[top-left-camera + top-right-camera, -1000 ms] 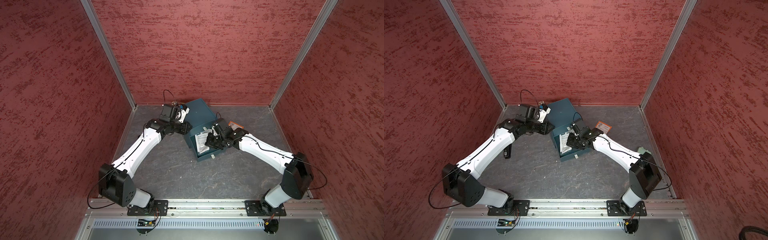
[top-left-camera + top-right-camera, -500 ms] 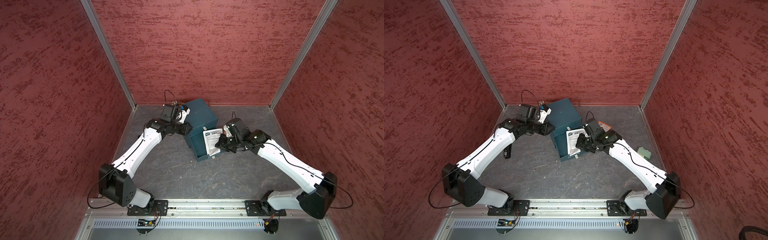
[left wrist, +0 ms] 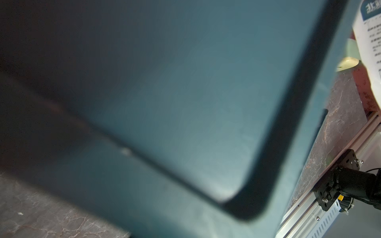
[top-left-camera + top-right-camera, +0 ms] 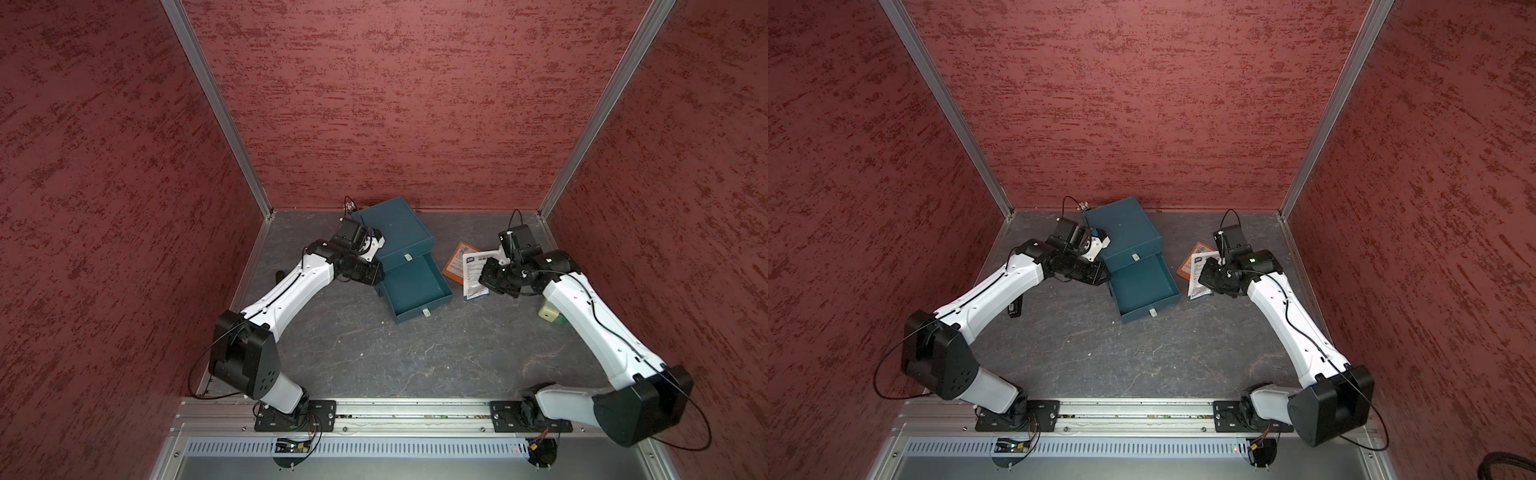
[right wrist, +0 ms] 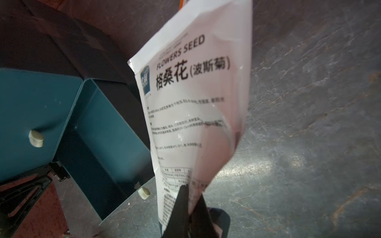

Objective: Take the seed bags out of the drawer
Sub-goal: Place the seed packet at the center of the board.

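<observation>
My right gripper moves down toward the pale green block next and releases the white seed bag (image 4: 473, 274) on bare floor, since the bag hangs partly over the orange one.
My right gripper (image 5: 191, 192) is shut on the lower edge of the white seed bag (image 5: 195, 113), printed "FLOWERS SEED". In both top views this bag (image 4: 473, 274) (image 4: 1196, 280) hangs right of the teal cabinet (image 4: 395, 230), partly over the orange seed bag (image 4: 454, 266) lying on the floor. The lower drawer (image 4: 415, 286) stands pulled out, and its floor shows bare. My left gripper (image 4: 375, 275) rests against the cabinet's left side. Its fingers are hidden, and the left wrist view is filled by the drawer (image 3: 185, 103).
A pale green block (image 4: 549, 312) sits on the floor by my right forearm. A small black object (image 4: 1015, 308) lies under my left arm. Red walls close in the grey floor (image 4: 395, 353) on three sides.
My right gripper has lifted the white seed bag out of the drawer and carried it right, over the orange bag. The left arm has moved down a little.
</observation>
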`<state>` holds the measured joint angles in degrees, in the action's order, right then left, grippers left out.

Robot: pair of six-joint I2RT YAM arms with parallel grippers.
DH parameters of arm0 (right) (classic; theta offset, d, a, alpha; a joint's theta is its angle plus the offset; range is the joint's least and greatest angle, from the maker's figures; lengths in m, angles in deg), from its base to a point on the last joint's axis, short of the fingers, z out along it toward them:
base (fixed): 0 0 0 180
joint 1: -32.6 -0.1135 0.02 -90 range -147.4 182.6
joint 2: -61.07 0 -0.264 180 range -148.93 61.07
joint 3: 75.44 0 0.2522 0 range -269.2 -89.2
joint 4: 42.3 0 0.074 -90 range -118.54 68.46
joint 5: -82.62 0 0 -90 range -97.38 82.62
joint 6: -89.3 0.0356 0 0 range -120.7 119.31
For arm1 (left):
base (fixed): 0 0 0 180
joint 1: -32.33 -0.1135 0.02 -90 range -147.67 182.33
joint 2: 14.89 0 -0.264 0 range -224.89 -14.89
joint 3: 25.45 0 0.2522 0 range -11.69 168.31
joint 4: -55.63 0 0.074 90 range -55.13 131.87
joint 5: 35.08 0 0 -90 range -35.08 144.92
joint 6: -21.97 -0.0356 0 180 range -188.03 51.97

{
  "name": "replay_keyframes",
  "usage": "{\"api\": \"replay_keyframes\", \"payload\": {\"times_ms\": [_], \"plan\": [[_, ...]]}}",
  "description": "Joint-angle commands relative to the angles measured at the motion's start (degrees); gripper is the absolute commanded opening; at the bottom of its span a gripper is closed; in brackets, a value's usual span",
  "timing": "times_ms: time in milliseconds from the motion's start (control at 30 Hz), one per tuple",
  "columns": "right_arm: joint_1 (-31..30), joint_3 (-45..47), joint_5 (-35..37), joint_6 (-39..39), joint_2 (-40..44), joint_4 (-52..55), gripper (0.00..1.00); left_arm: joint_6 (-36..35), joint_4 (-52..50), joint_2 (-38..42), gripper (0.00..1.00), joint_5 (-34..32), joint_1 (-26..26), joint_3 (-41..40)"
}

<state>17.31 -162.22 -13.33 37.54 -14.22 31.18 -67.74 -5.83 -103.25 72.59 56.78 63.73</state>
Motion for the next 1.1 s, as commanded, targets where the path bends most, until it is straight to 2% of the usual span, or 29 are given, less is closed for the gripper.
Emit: {"api": "replay_keyframes", "payload": {"times_ms": [0,267,333,433,567,833,1067], "plan": [[3.08,0.91,2.57,-3.46,-1.24,-2.58,0.01,-1.07,-0.74,0.97,0.38,-0.04,0.26,0.26],[9.10,5.87,1.21,-5.09,-3.65,-8.43,0.01,-1.71,3.55,6.28,0.40,4.49,0.30,-1.93],[9.90,6.55,1.30,-5.45,-4.26,-9.35,0.01,-1.61,4.98,8.27,0.45,4.93,0.25,-3.29],[11.40,7.90,1.65,-5.62,-5.31,-11.44,0.02,-1.39,6.14,10.85,0.59,4.97,0.34,-5.14],[13.21,9.09,1.66,-5.80,-7.81,-13.96,0.04,-1.15,7.14,13.99,0.72,4.27,0.34,-6.92],[16.96,10.98,1.90,-7.01,-13.40,-17.62,0.06,-0.39,8.48,16.68,0.86,4.08,-1.42,-4.92],[17.41,12.58,1.77,-7.83,-16.96,-19.10,0.13,2.41,10.03,15.12,0.96,3.73,-4.29,-1.54]]}}
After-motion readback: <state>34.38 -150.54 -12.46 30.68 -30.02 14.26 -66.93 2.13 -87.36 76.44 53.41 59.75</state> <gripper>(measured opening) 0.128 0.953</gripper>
